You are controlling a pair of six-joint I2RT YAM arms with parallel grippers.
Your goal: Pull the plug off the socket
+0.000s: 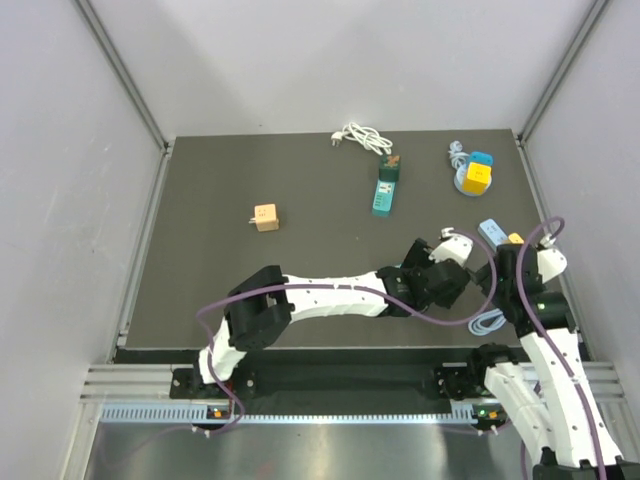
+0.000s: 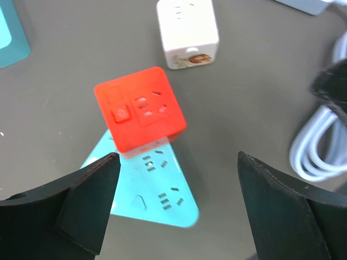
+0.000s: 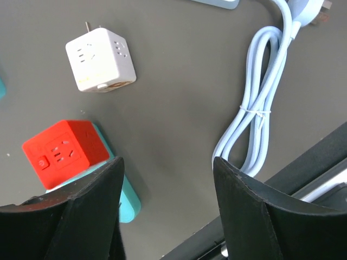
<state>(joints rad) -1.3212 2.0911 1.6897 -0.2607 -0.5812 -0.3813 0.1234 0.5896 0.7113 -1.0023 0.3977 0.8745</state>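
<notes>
My left gripper is open, and the red cube [image 2: 142,110] is below and outward of it, beyond its fingers. It should move outward and down next, so its fingers go around the cube's sides.
A red cube plug [image 2: 141,108] sits plugged into a pale teal triangular socket [image 2: 162,200] on the dark mat. My left gripper [image 2: 178,162] hovers over the socket's free corner, open wide, with the red cube just beyond its fingertips and untouched. In the right wrist view the red cube plug [image 3: 62,149] and the teal socket [image 3: 129,200] lie beside the left finger. My right gripper [image 3: 167,162] is open over bare mat, holding nothing. From the top camera the left gripper [image 1: 448,284] hides the plug and socket, with the right gripper [image 1: 506,274] close to its right.
A white cube adapter [image 2: 187,32] lies just beyond the red plug. A bundled pale cable [image 3: 260,108] lies to the right, near the mat's front edge. Farther back are a teal power strip [image 1: 386,187], an orange cube [image 1: 265,217], a white cord [image 1: 362,138] and a yellow-blue cube [image 1: 476,175].
</notes>
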